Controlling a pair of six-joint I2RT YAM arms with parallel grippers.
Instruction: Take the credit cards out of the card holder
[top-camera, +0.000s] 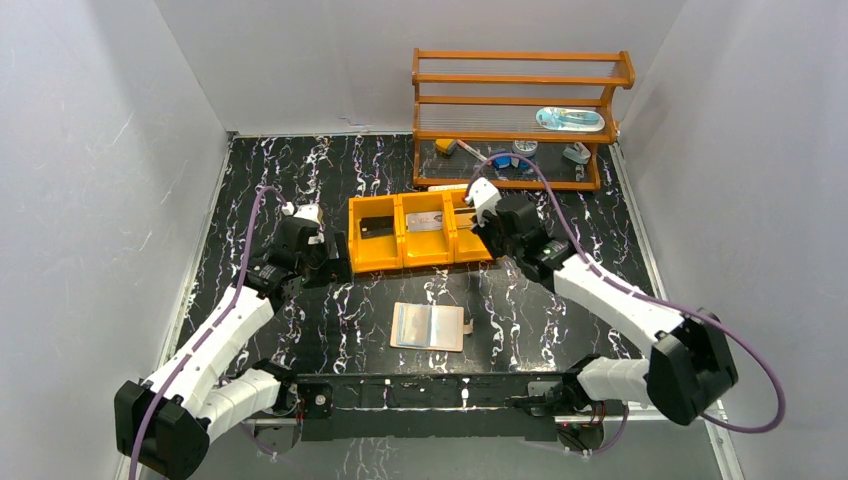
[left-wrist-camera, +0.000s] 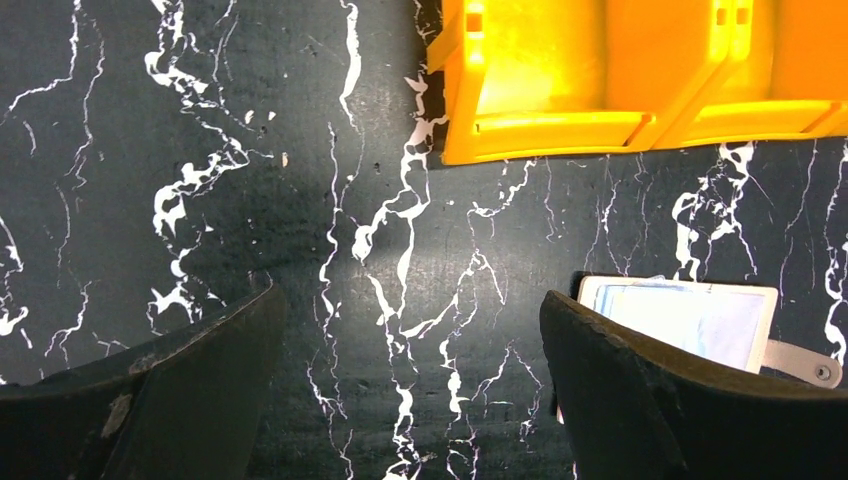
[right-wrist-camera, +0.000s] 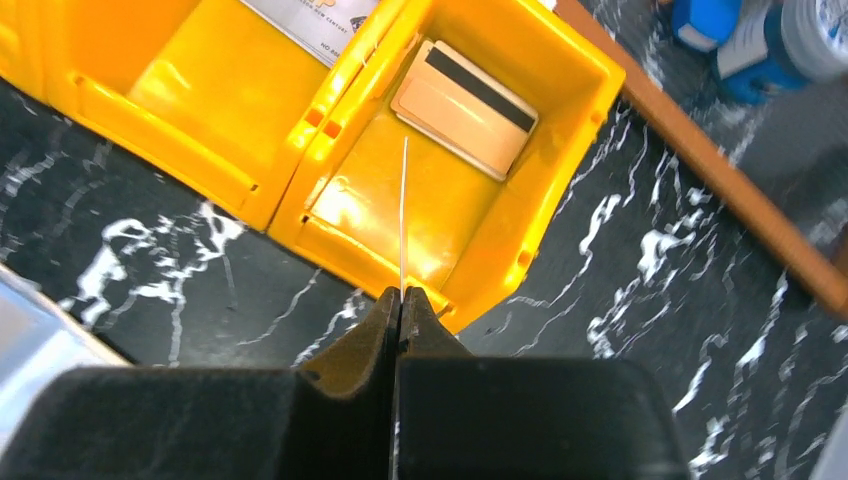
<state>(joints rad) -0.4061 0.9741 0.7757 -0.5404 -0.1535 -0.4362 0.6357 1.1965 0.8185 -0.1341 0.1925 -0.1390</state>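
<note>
My right gripper turns and moves outward next, lowers its thin card onto the orange-tan card with the black stripe (top-camera: 462, 210) (right-wrist-camera: 465, 105) and releases it, since that section of the tray already holds one.
The card holder (top-camera: 430, 327) lies open and flat on the table near the front; its corner and side tab show in the left wrist view (left-wrist-camera: 700, 315). My right gripper (right-wrist-camera: 401, 295) is shut on a thin credit card (right-wrist-camera: 404, 210), seen edge-on, above the right compartment of the orange tray (right-wrist-camera: 200, 130). An orange-tan card with a black stripe (right-wrist-camera: 465, 105) lies in that compartment. A greyish card (top-camera: 425, 222) lies in the middle compartment and a dark one (top-camera: 375, 228) in the left. My left gripper (left-wrist-camera: 410, 330) is open and empty, left of the tray.
The orange three-compartment tray (top-camera: 420, 262) sits mid-table. A wooden shelf rack (top-camera: 520, 100) with small items stands behind it at the back right. White walls enclose the black marbled table.
</note>
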